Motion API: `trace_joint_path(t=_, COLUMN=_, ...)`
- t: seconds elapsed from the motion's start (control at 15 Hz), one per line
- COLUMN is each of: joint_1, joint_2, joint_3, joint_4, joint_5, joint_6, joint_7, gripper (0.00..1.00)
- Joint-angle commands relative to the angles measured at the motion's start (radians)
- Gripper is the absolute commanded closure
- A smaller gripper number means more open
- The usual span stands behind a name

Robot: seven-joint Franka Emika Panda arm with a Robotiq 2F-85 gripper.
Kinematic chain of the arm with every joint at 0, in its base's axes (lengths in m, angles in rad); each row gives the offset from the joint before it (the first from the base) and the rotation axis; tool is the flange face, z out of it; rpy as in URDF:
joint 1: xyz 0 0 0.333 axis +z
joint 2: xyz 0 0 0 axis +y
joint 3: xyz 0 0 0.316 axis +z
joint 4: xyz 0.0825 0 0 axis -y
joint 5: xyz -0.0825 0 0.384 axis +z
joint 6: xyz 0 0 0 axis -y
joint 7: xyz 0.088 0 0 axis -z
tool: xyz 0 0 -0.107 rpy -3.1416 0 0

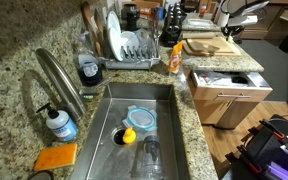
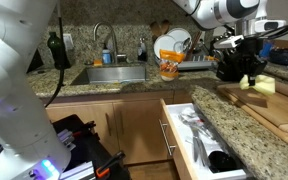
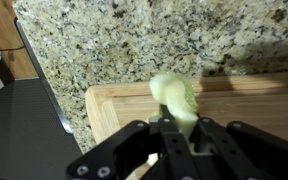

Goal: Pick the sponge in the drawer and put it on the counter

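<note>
I should lower my gripper to the wood next and release, because the small yellow sponge still hangs above the wooden cutting board (image 2: 263, 108), just below my gripper.
My gripper (image 3: 174, 135) is shut on the small yellow sponge (image 3: 176, 95) and holds it just above a wooden cutting board (image 3: 249, 110) that lies on the speckled granite counter (image 3: 134, 40). In an exterior view the gripper (image 2: 246, 68) hangs over the board with the sponge (image 2: 250, 82) between its fingers. The light wooden drawer (image 2: 184, 150) stands open below the counter edge, with utensils inside. It also shows open in an exterior view (image 1: 224, 88), where the gripper (image 1: 230, 32) is at the far end of the counter and the sponge is mostly hidden.
The steel sink (image 1: 162, 95) holds a round yellow object (image 1: 128, 135) and a glass. A flat orange sponge (image 1: 56, 157), a soap bottle (image 1: 59, 123), a dish rack (image 1: 134, 45) and an orange bag (image 2: 167, 68) stand nearby.
</note>
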Motion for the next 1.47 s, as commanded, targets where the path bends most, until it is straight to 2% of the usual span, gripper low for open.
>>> trace_joint_path(t=0.0, joint_1=-0.01, joint_2=0.037, joint_3=0.009, joint_4=0.037, joint_5=-0.006, joint_6=-0.01, joint_7=0.008, gripper=0.83)
trace_joint_path(t=0.13, joint_1=-0.014, joint_2=0.081, joint_3=0.008, joint_4=0.076, joint_5=-0.005, joint_6=-0.012, joint_7=0.012, gripper=0.83)
trace_joint_path(t=0.2, joint_1=-0.017, joint_2=0.087, joint_3=0.008, joint_4=0.085, joint_5=-0.005, joint_6=-0.014, joint_7=0.011, gripper=0.96)
trace_joint_path(t=0.47, joint_1=-0.021, joint_2=0.226, joint_3=-0.039, joint_4=0.211, joint_5=-0.051, joint_6=-0.027, joint_7=0.107, gripper=0.96)
trace_joint_path(t=0.73, joint_1=-0.012, joint_2=0.333, joint_3=-0.077, joint_4=0.306, joint_5=-0.104, joint_6=-0.072, joint_7=0.135, gripper=0.96)
trace_joint_path(t=0.8, joint_1=-0.012, joint_2=0.27, joint_3=-0.058, joint_4=0.214, joint_5=-0.077, joint_6=-0.015, joint_7=0.118, gripper=0.83)
trace_joint_path(t=0.87, joint_1=-0.012, joint_2=0.295, joint_3=-0.063, joint_4=0.236, joint_5=-0.086, joint_6=-0.021, joint_7=0.125, gripper=0.83)
trace_joint_path(t=0.93, joint_1=-0.012, joint_2=0.312, joint_3=-0.067, joint_4=0.254, joint_5=-0.089, joint_6=-0.025, joint_7=0.128, gripper=0.96)
trace_joint_path(t=1.0, joint_1=-0.02, joint_2=0.309, joint_3=-0.055, joint_4=0.26, joint_5=-0.071, joint_6=-0.033, joint_7=0.121, gripper=0.58)
trace_joint_path(t=1.13, joint_1=-0.035, joint_2=0.299, joint_3=-0.032, joint_4=0.266, joint_5=-0.03, joint_6=-0.059, joint_7=0.1, gripper=0.52)
trace_joint_path(t=1.4, joint_1=-0.05, joint_2=0.289, joint_3=-0.017, joint_4=0.272, joint_5=0.043, joint_6=-0.078, joint_7=0.093, gripper=0.23)
